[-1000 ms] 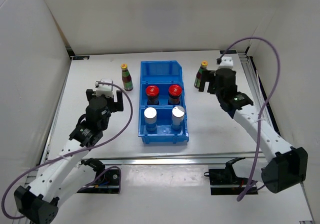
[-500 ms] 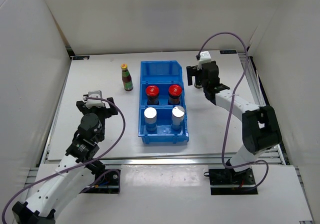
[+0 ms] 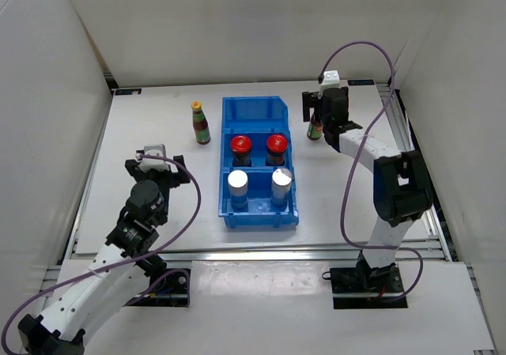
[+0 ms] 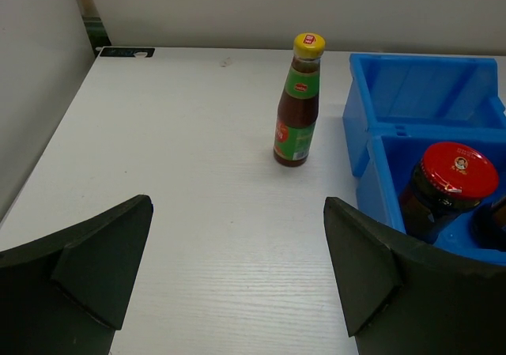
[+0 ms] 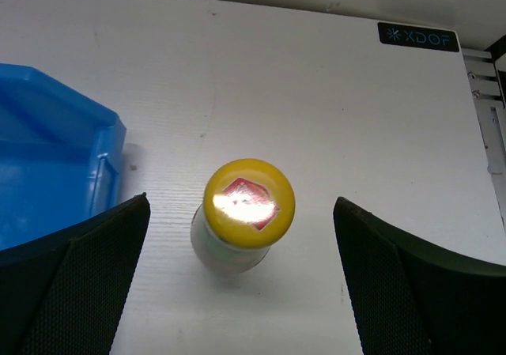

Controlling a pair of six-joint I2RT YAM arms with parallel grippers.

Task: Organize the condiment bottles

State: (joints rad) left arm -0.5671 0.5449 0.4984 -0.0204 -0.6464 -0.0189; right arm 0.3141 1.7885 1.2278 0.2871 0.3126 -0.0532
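Observation:
My right gripper should go down around the neck just under the yellow cap [image 3: 317, 116] [image 5: 239, 247] and close, because the bottle is between its open fingers.
One slim yellow-capped bottle [image 3: 201, 123] stands on the table left of the blue bin [image 3: 253, 107]; it also shows in the left wrist view [image 4: 299, 102]. The other yellow-capped bottle [image 5: 248, 203] stands right of the bin, directly under my right gripper [image 5: 241, 213], which is open with a finger on each side of it and not touching. Two red-lidded jars [image 3: 239, 145] [image 3: 276, 144] sit in the bin's middle compartment. Two silver-topped bottles [image 3: 237, 183] [image 3: 281, 179] sit in its near compartment. My left gripper [image 4: 237, 213] is open and empty over bare table.
The bin's far compartment [image 4: 431, 94] holds nothing. Its left wall [image 4: 365, 153] is close to my left gripper's right finger. White walls enclose the table on three sides. A metal rail [image 3: 399, 126] runs along the right edge.
My right gripper has moved left and farther back, from beside the right yellow-capped bottle to straight above it. My left arm has drawn back toward the near edge.

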